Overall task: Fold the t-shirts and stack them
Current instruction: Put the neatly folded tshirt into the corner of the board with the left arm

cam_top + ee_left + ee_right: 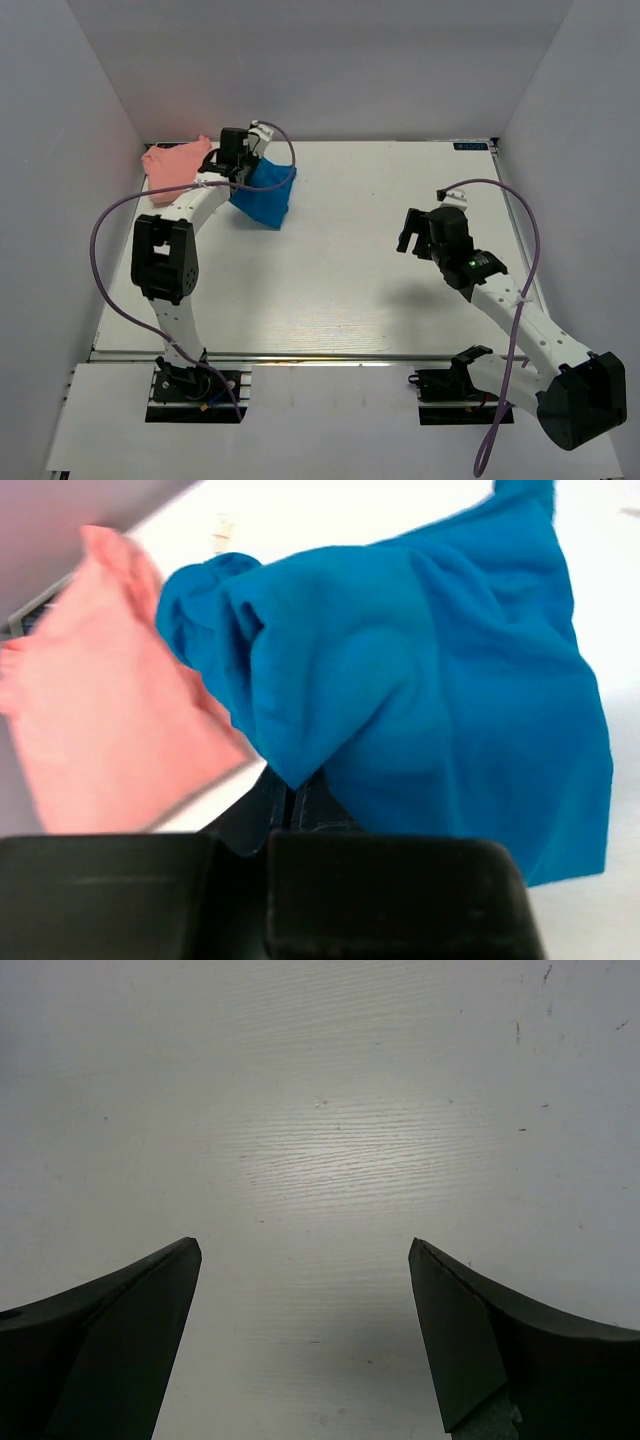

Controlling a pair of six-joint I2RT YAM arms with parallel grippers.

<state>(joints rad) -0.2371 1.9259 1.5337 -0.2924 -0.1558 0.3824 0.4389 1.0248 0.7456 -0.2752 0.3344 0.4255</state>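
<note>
The left gripper goes left in the top view next, then down, to release the blue t-shirt (266, 196) over the pink t-shirt (176, 164), which already lies folded.
The bright blue t-shirt (266, 196) hangs bunched from my left gripper (238, 168) at the far left of the table; in the left wrist view the blue t-shirt (420, 680) fills the frame, pinched between the shut jaws of my left gripper (292, 792). The salmon pink t-shirt (176, 164) lies folded at the far left corner, just left of the blue one; it also shows in the left wrist view (90, 720). My right gripper (408, 237) is open and empty over bare table on the right, seen also in the right wrist view (305, 1250).
The white table (340, 280) is boxed by white walls at the left, back and right. The pink shirt lies close to the left wall. Purple cables loop off both arms.
</note>
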